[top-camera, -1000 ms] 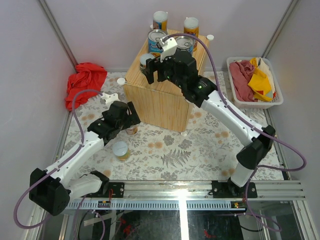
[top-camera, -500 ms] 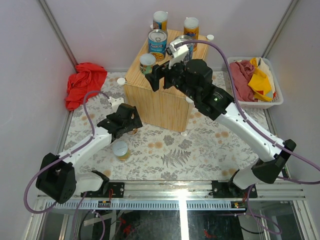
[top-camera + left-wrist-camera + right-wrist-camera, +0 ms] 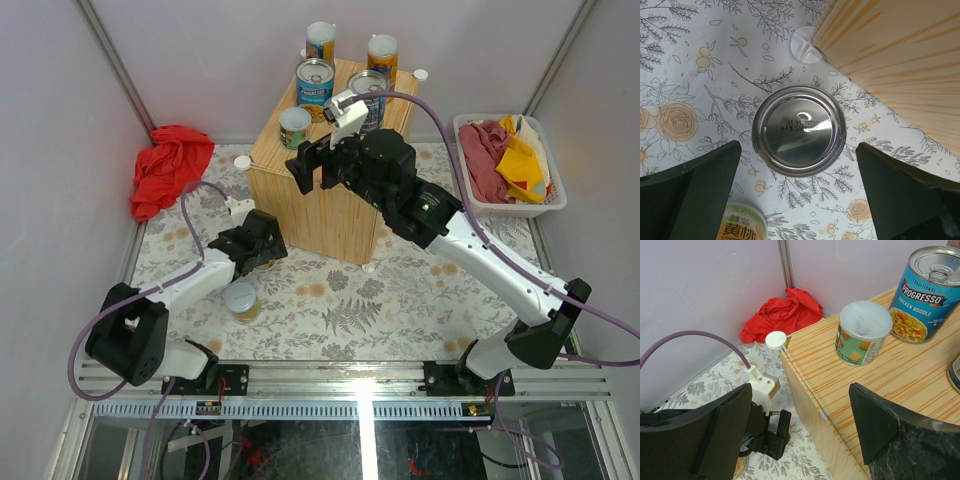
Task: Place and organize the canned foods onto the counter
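I need to lower my left gripper a little around the silver-lidded can (image 3: 799, 131) and close it, because the round lid is already centred between its open fingers.
The counter (image 3: 318, 195) holds two tall orange-blue cans (image 3: 320, 42) at its back, a wide blue-labelled can (image 3: 314, 82), a second one partly hidden behind my right arm, and a short green can (image 3: 294, 127). My right gripper (image 3: 312, 165) is open and empty in front of the green can (image 3: 862, 332), over the counter's front edge (image 3: 900, 385). My left gripper (image 3: 262, 245) is open directly above a silver-lidded can (image 3: 799, 131) on the floor mat beside the counter (image 3: 900, 65). Another short can (image 3: 241, 301) stands nearby.
A red cloth (image 3: 170, 165) lies at the back left. A white basket (image 3: 462, 160) of cloths stands at the right. A white round cap (image 3: 804, 44) marks the counter's bottom corner. The enclosure walls run close on both sides.
My right gripper has let go of the short green can on the counter and drawn back toward the front. My left gripper has moved right, over the floor can.
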Robot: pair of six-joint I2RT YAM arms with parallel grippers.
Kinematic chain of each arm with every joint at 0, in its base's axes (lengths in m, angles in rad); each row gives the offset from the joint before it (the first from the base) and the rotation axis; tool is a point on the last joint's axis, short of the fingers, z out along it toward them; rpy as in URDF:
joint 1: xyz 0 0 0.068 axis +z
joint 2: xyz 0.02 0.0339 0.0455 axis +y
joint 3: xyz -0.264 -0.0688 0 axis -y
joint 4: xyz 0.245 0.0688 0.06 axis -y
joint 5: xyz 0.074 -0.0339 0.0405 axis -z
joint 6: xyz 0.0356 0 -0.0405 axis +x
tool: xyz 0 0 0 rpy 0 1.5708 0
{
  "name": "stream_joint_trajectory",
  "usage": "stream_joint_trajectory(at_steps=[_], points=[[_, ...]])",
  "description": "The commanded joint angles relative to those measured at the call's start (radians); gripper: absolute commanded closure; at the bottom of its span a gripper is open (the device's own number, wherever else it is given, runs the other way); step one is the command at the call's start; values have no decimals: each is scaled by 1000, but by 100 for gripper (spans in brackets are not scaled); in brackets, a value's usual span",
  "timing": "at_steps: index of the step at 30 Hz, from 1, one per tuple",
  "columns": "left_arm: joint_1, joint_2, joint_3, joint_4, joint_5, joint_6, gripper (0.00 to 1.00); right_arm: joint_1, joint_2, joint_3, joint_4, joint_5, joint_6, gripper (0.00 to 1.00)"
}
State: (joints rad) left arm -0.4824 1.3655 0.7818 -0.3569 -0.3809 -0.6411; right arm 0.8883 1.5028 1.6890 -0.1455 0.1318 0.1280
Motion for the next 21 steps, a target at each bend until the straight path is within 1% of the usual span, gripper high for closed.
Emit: stream_joint_trajectory(at_steps=[1,3,6,9,12,16,19,21], points=[[7,22,-21,111,-48,23,0,28,-51,17,14,43,3,15],[8,28,-33,134,-42,29,2,37,-48,46,-11,61,8,15],[14,34,-55,171,-13,39,17,53,-49,133,-48,86,11,15],[19,36,-72,196,12,45,36,56,-51,228,-71,109,16,15],[21,39,-80,210,19,52,47,55,-40,331,-90,105,13,16],[23,34,-89,213,23,58,51,56,-27,439,-103,112,16,16],[24,14,-106,210,29,50,53,55,-67,399,-29,143,10,15],[24,-7,-121,210,30,38,54,56,-121,319,82,170,-19,15]])
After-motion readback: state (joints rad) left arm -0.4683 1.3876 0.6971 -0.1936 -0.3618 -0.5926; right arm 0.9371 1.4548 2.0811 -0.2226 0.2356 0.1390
